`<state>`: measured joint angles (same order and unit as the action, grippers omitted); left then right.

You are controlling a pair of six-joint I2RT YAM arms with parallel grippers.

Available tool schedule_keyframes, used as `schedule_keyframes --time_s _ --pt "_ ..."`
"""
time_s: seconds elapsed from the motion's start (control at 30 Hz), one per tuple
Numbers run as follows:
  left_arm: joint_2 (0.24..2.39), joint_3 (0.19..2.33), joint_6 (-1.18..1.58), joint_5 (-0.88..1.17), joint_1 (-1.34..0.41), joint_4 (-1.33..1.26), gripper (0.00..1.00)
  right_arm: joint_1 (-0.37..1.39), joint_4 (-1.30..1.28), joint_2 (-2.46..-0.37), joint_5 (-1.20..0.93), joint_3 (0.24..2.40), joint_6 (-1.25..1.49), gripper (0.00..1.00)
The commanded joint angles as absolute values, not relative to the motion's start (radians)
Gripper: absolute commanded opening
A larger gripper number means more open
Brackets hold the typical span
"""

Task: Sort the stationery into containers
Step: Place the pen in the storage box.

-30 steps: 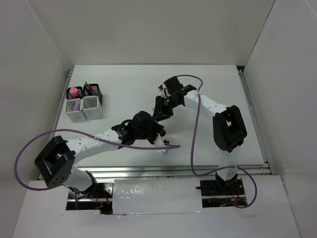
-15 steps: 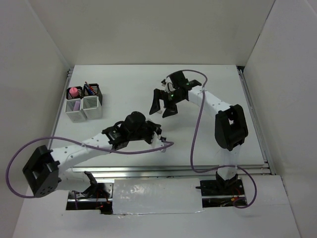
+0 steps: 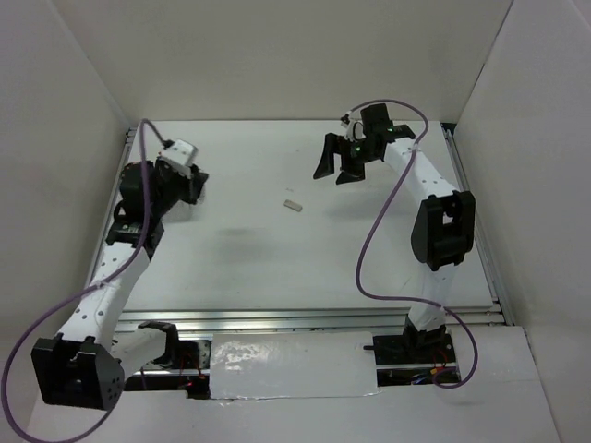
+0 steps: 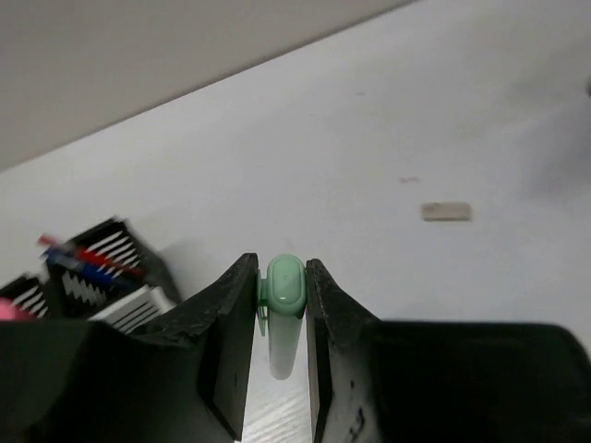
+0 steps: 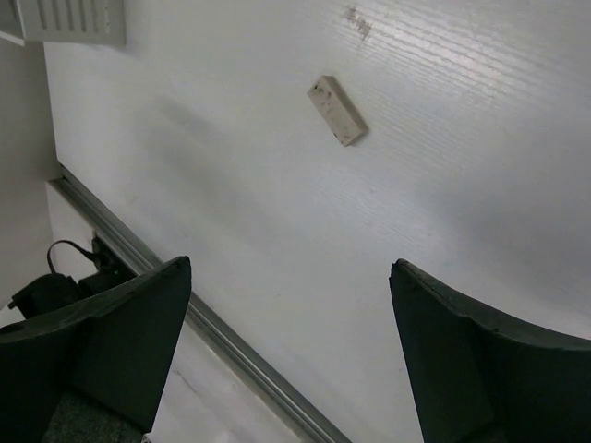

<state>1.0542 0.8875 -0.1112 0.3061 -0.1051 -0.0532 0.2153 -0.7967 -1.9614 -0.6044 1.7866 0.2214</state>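
Note:
The marker [image 4: 284, 288] still hangs beside the white slotted containers, so my left gripper should next swing to the left in the top view, over them, and release it.
My left gripper [image 4: 282, 269] is shut on a pale-green marker [image 4: 284, 288], which hangs cap-up between the jaws. It hovers just right of the white slotted containers [image 4: 129, 305]. One bin holds a red pen [image 4: 92, 256] and a blue pen [image 4: 78, 268]. In the top view the left gripper [image 3: 189, 185] sits at the far left and its arm covers the containers. A small beige eraser [image 3: 293, 204] lies flat mid-table. My right gripper [image 3: 337, 164] stands open just right of the table's middle, toward the back, holding nothing, with the eraser [image 5: 337, 111] ahead of its fingers [image 5: 480, 360].
White walls close in the table on the left, back and right. A metal rail [image 5: 231, 346] runs along the near table edge. A corner of a white bin [image 5: 69, 18] shows at the top left of the right wrist view. Purple cables trail from both arms.
The left arm swung from the table's middle to the far left above the bins, carrying the green marker. The right gripper opened wide and moved a little to the right and toward the back. The eraser now lies uncovered.

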Motion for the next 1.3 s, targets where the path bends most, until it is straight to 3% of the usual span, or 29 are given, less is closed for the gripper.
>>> schedule_keyframes --time_s 0.0,0.17,0.27,0.97,1.27 --pt "1.043 0.874 0.098 0.403 0.101 -0.162 0.0 0.253 -0.808 -1.979 -0.598 1.79 0.155 0.94" --pt "1.123 0.897 0.175 0.572 0.4 -0.299 0.0 0.264 -0.769 -1.994 -0.583 1.782 0.16 0.93" --pt "1.179 0.917 0.17 0.637 0.475 -0.351 0.0 0.27 -0.758 -2.005 -0.586 1.79 0.157 0.93" --pt "1.445 1.051 -0.072 0.621 0.584 -0.359 0.0 0.331 -0.772 -2.08 -0.483 1.825 0.084 0.89" --pt "1.535 1.071 -0.054 0.632 0.584 -0.374 0.01 0.371 -0.798 -2.124 -0.42 1.862 0.049 0.8"
